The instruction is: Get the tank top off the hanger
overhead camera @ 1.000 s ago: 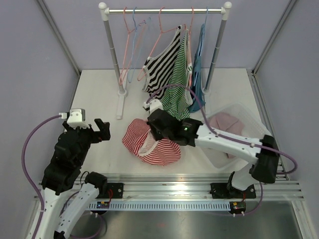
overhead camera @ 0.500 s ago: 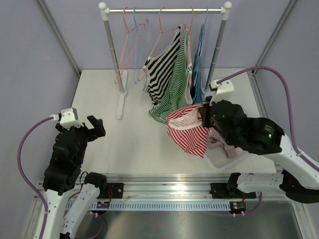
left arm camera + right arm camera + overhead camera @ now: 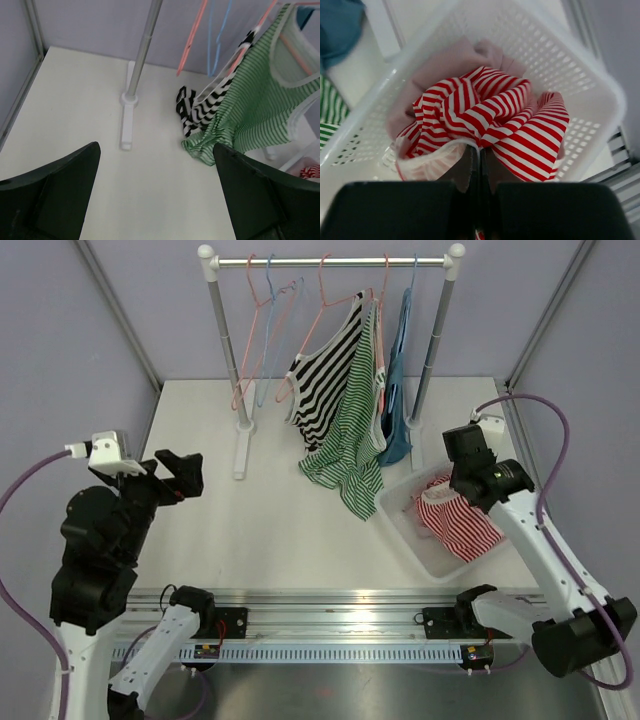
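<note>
The black-striped top is the nearest of the hanging clothes to my left gripper, so my left gripper will move outward past the empty hangers to the near sloping side of its pink hanger next.
A red-and-white striped tank top point(image 3: 455, 522) point(image 3: 495, 125) lies bunched in the white basket point(image 3: 400, 512) point(image 3: 580, 65), on a pink garment point(image 3: 440, 65). My right gripper point(image 3: 470, 480) point(image 3: 480, 152) is above the basket, shut on the hem of the red striped top. My left gripper point(image 3: 178, 472) point(image 3: 157, 190) is open and empty at the table's left. A black-striped top point(image 3: 322, 385), a green-striped top point(image 3: 352, 430) point(image 3: 255, 105) and a blue top point(image 3: 398, 390) hang on hangers on the rack point(image 3: 330, 261).
Empty pink and blue hangers point(image 3: 262, 330) hang at the rack's left. The rack's left post and foot point(image 3: 240, 420) point(image 3: 129, 110) stand on the white table. Metal frame rails border the table on both sides.
My right gripper carried the red striped top from the table's middle to the right and lowered it into the basket. My left arm rose and pulled back to the left.
</note>
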Robot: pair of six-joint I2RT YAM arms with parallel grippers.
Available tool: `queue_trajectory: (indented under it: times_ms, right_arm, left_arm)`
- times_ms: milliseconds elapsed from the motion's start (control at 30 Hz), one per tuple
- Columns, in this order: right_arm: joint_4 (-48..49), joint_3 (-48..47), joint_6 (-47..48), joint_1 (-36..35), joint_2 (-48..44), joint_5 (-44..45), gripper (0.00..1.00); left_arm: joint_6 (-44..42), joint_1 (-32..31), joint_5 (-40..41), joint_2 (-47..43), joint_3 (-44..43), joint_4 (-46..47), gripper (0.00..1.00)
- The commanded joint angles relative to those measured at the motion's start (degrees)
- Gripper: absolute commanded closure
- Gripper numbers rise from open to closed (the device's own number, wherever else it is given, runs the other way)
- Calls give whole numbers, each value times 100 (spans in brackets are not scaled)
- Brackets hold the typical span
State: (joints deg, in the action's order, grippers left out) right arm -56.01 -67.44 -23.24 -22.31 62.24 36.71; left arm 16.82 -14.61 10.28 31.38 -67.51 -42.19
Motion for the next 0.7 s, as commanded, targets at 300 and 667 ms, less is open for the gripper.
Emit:
queue_trajectory:
  times_ms: [300, 667]
  right_arm:
    - [1191, 1076, -435, 1097, 659, -1686, 33]
    - [634, -261, 364, 1097, -1266, -1417, 0]
  left_arm:
    - [-143, -146, -1723, 2547, -2749, 220, 1]
    - [-1198, -1061, -1107, 5314, -4665, 853, 1]
